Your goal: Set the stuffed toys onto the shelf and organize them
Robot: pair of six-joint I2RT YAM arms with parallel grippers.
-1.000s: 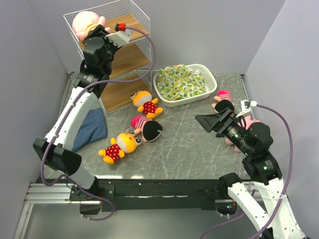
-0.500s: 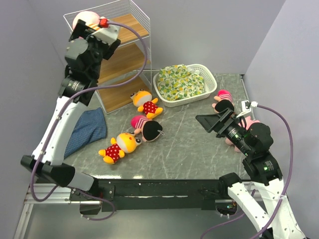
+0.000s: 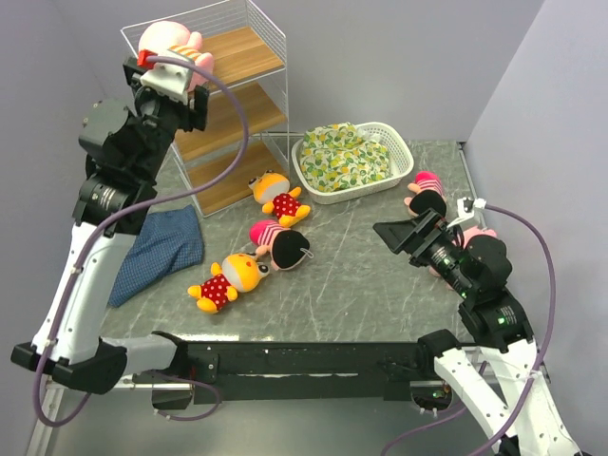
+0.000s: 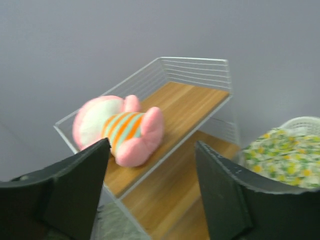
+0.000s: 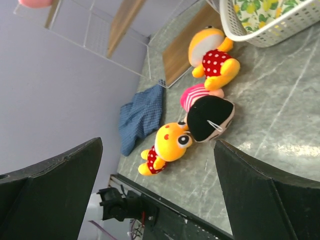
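Note:
The right gripper swings to the right in the top view next, turning down onto the pink toy, since the open gripper points away from the pink toy (image 3: pixel 478 233).
A pink pig in an orange-striped shirt (image 3: pixel 171 43) (image 4: pixel 117 129) lies on the top board of the wire shelf (image 3: pixel 249 95) (image 4: pixel 192 97). My left gripper (image 4: pixel 152 145) hangs open and empty just in front of that tier, apart from the pig. On the table lie an orange animal (image 3: pixel 280 198) (image 5: pixel 212 52), a dark-haired doll (image 3: pixel 282 244) (image 5: pixel 207 115) and a second orange animal (image 3: pixel 228 278) (image 5: pixel 167 145). Another doll (image 3: pixel 425 190) lies by my right gripper (image 3: pixel 392 236) (image 5: pixel 159 145), which is open and empty. A pink toy (image 3: pixel 478 233) shows partly behind the right arm.
A white lattice basket (image 3: pixel 404 157) with a yellow-green cloth bundle (image 3: pixel 344 152) stands right of the shelf. A blue cloth (image 3: pixel 157 252) (image 5: pixel 142 115) lies at the shelf's foot on the left. Grey walls close in on three sides.
The left arm has drawn back to the left, off the top tier, leaving the pig lying there. The right arm has hardly shifted.

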